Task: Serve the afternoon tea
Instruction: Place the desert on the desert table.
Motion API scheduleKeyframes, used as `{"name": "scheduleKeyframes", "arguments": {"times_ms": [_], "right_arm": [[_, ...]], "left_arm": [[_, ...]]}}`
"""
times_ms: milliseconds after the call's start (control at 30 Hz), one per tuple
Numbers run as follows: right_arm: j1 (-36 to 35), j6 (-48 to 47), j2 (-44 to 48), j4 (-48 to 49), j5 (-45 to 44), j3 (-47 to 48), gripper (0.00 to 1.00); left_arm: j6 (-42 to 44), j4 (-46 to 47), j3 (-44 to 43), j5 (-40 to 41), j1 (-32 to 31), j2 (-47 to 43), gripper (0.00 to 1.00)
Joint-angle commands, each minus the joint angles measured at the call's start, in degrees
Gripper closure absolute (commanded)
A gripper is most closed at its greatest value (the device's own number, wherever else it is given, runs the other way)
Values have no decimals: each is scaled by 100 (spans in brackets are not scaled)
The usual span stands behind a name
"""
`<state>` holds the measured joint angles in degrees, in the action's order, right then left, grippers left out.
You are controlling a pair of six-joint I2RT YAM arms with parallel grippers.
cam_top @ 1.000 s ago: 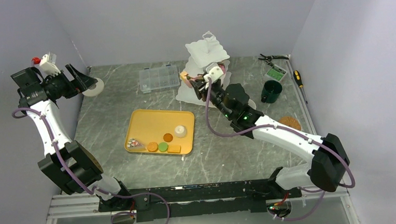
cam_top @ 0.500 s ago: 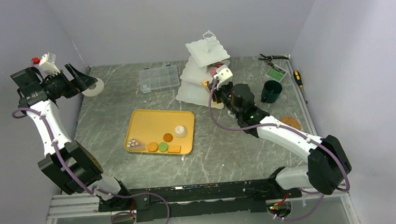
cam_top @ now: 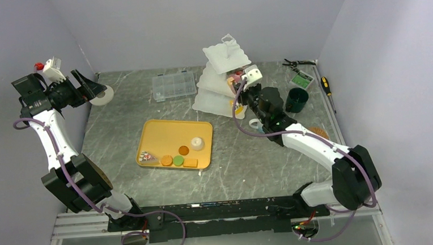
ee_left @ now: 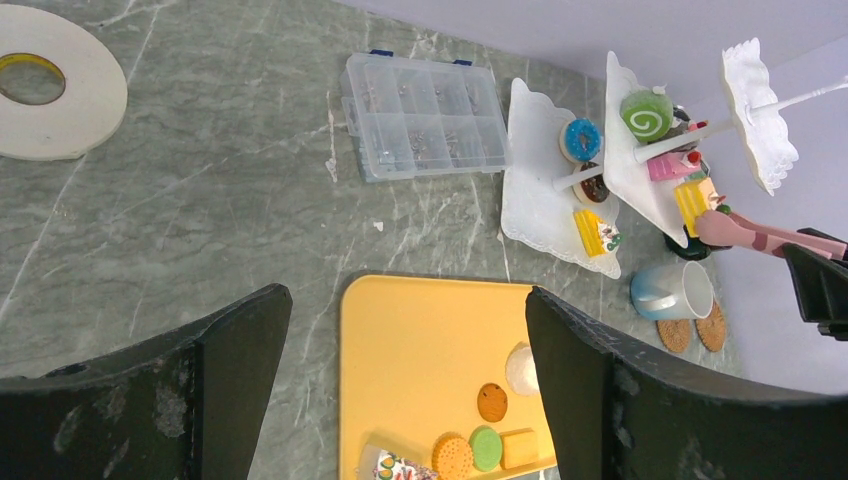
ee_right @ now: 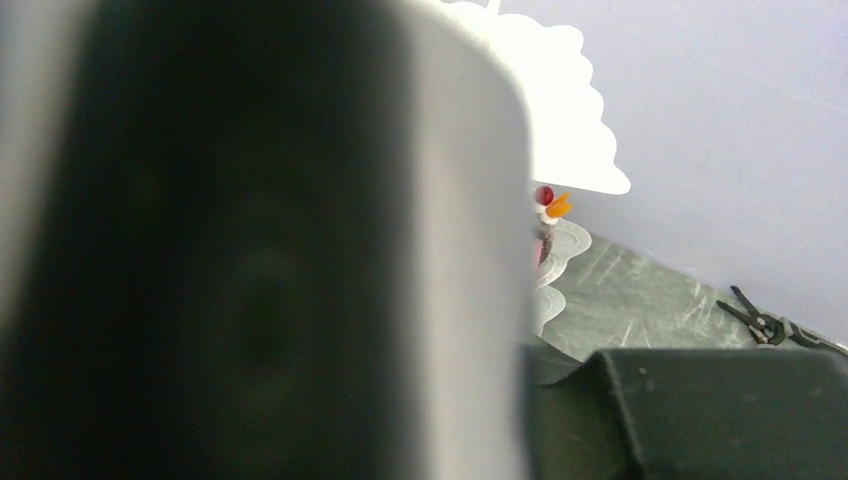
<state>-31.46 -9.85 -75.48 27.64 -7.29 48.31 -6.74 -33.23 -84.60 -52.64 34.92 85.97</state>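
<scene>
My right gripper should lower the pink tongs (ee_left: 750,232) toward the stand's middle shelf next, then open.
The white three-tier stand (cam_top: 215,97) at the back holds several pastries, among them a blue donut (ee_left: 581,138) and a green roll (ee_left: 647,113). My right gripper (cam_top: 241,92) is at the stand's right side, shut on the pink tongs (ee_left: 750,232), whose tips lie beside a yellow cake (ee_left: 693,200). A blurred dark shape fills most of the right wrist view. The yellow tray (cam_top: 164,134) carries several pastries, including a white one (cam_top: 197,143). The light-blue mug (cam_top: 256,124), the dark-green mug (cam_top: 296,99) and a cork coaster (cam_top: 317,133) stand on the right. My left gripper (cam_top: 90,87) hangs open, high at the far left.
A clear compartment box (cam_top: 173,85) lies behind the tray and a tape roll (cam_top: 103,95) at the back left. Pliers (cam_top: 298,63), a screwdriver (cam_top: 326,85) and a small green item (cam_top: 301,80) sit at the back right. Walls close three sides.
My right arm has swung rightward with the tongs, from the stand's front to its right side. The left arm has not moved.
</scene>
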Motion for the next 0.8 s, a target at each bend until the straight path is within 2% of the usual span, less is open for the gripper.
{"name": "scheduleKeyframes", "arguments": {"times_ms": [0,267,533,767], "right_arm": [[74,146,-238,736,195,96,64],[109,241,-554,965,245,179,58],[157,190,-401,921,236,142,37],[81,384,197,572,614,77,33]], "left_arm": [[-29,190,-27,-146,34,-54,7],[-14,155,-49,-151,34,-80,7],[-22,167,-49,-134,37,-81,7],[-40,168,-107,-157,40,-77,7]]}}
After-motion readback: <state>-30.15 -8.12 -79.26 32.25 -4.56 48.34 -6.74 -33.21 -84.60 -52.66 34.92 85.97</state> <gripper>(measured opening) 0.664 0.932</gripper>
